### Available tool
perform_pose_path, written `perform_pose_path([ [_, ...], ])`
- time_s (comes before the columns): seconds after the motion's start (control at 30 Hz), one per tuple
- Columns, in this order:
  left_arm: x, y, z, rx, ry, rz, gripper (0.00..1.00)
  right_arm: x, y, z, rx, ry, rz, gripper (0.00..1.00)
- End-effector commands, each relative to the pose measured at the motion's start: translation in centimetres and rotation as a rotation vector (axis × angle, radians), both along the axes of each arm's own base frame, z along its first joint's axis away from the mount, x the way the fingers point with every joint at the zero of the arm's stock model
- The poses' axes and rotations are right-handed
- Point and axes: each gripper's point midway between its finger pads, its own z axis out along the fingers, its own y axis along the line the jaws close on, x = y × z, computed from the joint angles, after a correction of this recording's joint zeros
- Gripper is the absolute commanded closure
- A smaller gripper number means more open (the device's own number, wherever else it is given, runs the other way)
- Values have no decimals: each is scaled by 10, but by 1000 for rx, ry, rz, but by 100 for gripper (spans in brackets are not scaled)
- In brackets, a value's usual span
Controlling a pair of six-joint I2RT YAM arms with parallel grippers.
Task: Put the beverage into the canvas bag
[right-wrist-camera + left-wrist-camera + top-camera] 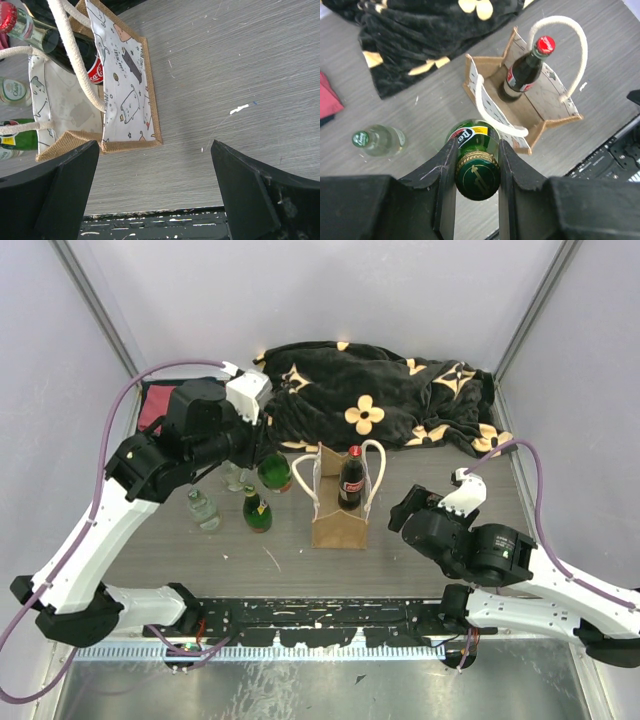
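The spot beside the cola bottle in the bag is empty, so I will next move my left gripper toward the right in the top view and down into it.
The beverage I hold is a green glass bottle (476, 150) with a green and gold cap. My left gripper (477, 145) is shut on its neck just below the cap. From above, the bottle (275, 472) hangs just left of the canvas bag (338, 525), close to its white rope handle (303, 475). The tan bag (555, 107) stands upright and open, with a red-capped cola bottle (525, 72) inside. My right gripper (155, 150) stands open over bare table, right of the bag (127, 85), holding nothing.
A second green bottle (258, 511) and two clear bottles (203, 510) stand left of the bag. A black flowered blanket (380, 395) lies behind it. A red cloth (152, 405) sits at the back left. A black rail (330, 620) runs along the table's near edge.
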Motion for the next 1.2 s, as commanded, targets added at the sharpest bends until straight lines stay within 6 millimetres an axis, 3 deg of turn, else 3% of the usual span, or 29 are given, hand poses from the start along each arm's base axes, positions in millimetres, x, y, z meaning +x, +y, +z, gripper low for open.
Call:
perform_pose_path([
  [0.0,27,-8,70,-69,-246,4,100,4,1,6,42,-33,-17,0],
  [0.2,57,-13,89,-19,-345,40,100,4,3,4,42,-35,-14,0],
  [0.4,94,-16,92,4,-413,82,100,4,8,1,48,-29,0,0],
  [0.73,140,-60,105,-93,-460,63,100,5,16,-3,49,-22,17,0],
  [0.9,140,-79,105,-172,-406,27,100,6,16,-5,42,-20,15,0],
  [1.17,108,-98,90,-233,-323,-29,100,7,15,-6,35,-27,10,0],
])
